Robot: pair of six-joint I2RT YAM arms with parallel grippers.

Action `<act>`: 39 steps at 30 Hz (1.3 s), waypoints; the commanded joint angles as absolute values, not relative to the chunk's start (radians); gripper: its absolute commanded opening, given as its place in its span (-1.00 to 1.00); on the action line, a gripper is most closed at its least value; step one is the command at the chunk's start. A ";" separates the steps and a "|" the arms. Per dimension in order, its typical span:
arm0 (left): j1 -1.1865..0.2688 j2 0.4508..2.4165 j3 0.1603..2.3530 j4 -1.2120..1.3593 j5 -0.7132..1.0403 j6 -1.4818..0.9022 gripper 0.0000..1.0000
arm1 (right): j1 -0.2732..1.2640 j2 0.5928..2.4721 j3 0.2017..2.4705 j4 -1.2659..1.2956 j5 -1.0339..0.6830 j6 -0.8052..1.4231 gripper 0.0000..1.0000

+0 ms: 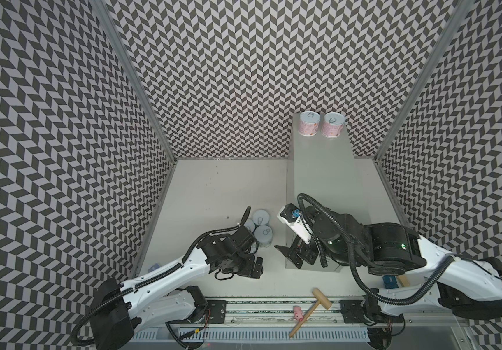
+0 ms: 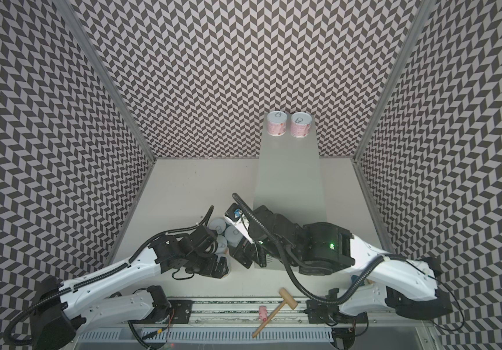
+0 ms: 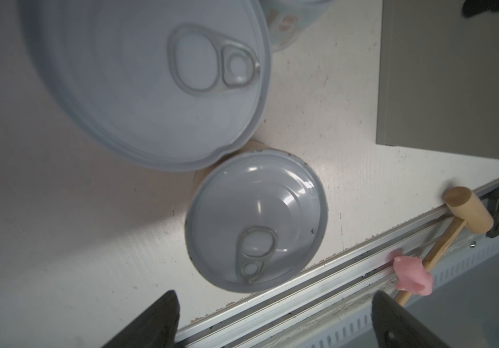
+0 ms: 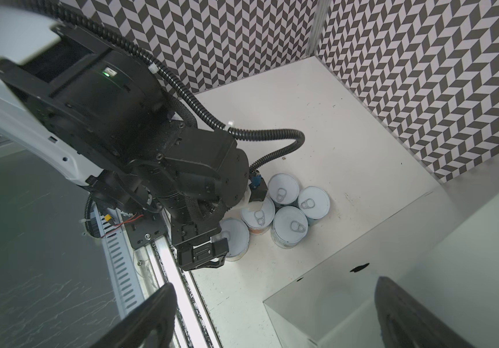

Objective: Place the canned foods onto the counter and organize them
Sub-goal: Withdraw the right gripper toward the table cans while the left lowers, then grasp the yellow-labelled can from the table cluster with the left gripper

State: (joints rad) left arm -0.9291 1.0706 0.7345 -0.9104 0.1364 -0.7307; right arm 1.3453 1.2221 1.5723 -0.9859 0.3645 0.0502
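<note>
I need to lower the open fingers of my left gripper around the can's rim next and close them on its sides, because the orange-yellow can's lid (image 3: 256,221) is below, within the gap between them.
Two pink-labelled cans (image 1: 309,123) (image 1: 333,125) stand side by side at the far end of the counter (image 1: 324,175), a tall grey box. Several more cans (image 4: 290,226) cluster upright on the white floor left of it; three lids (image 1: 262,216) show in a top view. My left gripper (image 3: 275,328) hangs open and empty above the cluster's near side (image 1: 254,268), with one lid (image 3: 257,223) just beyond its fingertips (image 3: 158,319). My right gripper (image 4: 275,325) is open and empty by the counter's near left corner (image 1: 290,257).
A wooden mallet (image 1: 313,306) and a small pink toy (image 1: 297,312) lie on the front rail. A blue object (image 1: 390,281) sits under the right arm. Patterned walls close in three sides, and the right arm reaches over the counter's near end.
</note>
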 commanded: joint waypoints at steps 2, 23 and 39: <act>-0.994 1.115 0.725 -0.868 0.021 -0.863 1.00 | 1.350 1.178 1.530 -0.917 0.374 0.051 0.99; -1.017 1.289 0.717 -0.752 -0.098 -0.903 0.77 | 1.350 1.057 1.450 -0.940 0.376 0.077 0.99; -1.015 1.197 0.754 -0.798 -0.120 -0.839 0.15 | 1.350 1.073 1.406 -0.882 0.436 0.077 0.99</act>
